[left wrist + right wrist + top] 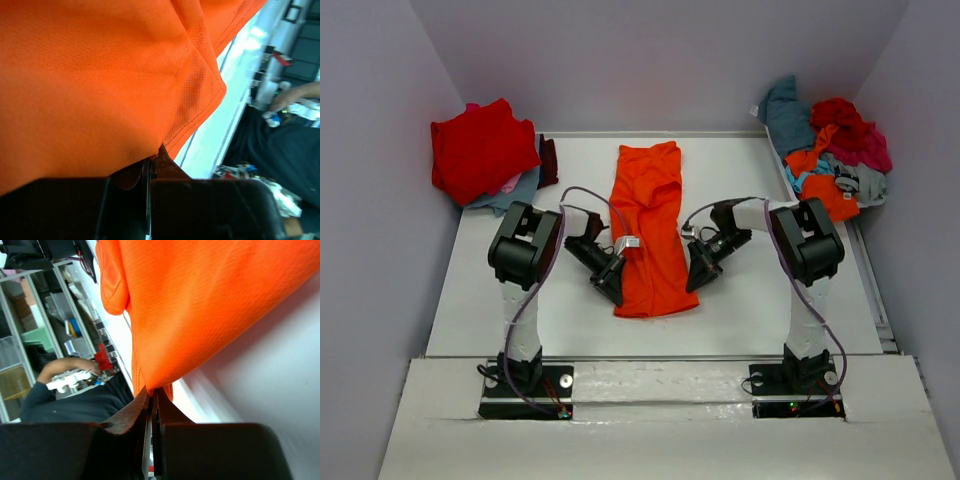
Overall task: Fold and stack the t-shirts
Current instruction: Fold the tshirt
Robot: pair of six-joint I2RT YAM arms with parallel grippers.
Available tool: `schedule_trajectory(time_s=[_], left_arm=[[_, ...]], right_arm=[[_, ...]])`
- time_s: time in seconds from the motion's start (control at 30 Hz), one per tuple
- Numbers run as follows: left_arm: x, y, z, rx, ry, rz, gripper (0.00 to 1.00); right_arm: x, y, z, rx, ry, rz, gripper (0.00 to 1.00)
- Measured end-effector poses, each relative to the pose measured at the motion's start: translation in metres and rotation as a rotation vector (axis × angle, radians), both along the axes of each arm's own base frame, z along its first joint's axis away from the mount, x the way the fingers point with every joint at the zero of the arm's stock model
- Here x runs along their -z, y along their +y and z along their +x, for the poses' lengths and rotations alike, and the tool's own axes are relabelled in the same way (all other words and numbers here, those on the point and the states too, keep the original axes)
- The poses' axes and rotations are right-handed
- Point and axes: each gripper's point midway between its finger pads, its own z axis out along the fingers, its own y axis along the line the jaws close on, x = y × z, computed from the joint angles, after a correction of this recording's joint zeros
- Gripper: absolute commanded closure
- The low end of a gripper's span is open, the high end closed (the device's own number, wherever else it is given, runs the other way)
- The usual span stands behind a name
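Note:
The far half of the orange t-shirt [650, 230] lies outward of the t-shirt's pinched near end. My left gripper needs to carry that end outward over it and let go, making the folded t-shirt shorter.
A bright orange t-shirt [650, 230] lies lengthwise in the middle of the table, folded into a long strip. My left gripper [613, 287] is shut on its near left edge; the left wrist view shows orange cloth [100, 75] pinched between the closed jaws. My right gripper [694, 281] is shut on its near right edge, with the cloth [210, 305] pulled up from the closed jaws in the right wrist view. A red t-shirt [478, 150] tops a folded stack at the back left. A heap of unfolded shirts [830, 150] in red, teal, magenta, grey and orange lies at the back right.
Grey walls close in the table on the left, back and right. The table's near edge [650, 355] runs in front of the arm bases. A person's arm [65, 367] and shelves show beyond the table in the wrist views.

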Motion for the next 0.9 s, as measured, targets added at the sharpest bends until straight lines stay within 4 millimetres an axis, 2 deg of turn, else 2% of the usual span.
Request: schedule_trajectory(time_s=[0.33,0.63,0.9], left_arm=[[-0.011,0.000,0.017,0.041,-0.241,0.039,0.94],[-0.023,-0.010,0.002,0.112,-0.317,0.052,0.94],[-0.045,-0.023,-0.007,0.164,-0.408,0.025,0.94]], right_arm=[[-0.022,-0.004,0.003,-0.039,-0.103,-0.010,0.93],[-0.037,-0.003,-0.008,-0.101,-0.145,-0.023,0.93],[-0.051,0.003,-0.021,-0.150,-0.186,-0.022,0.93]])
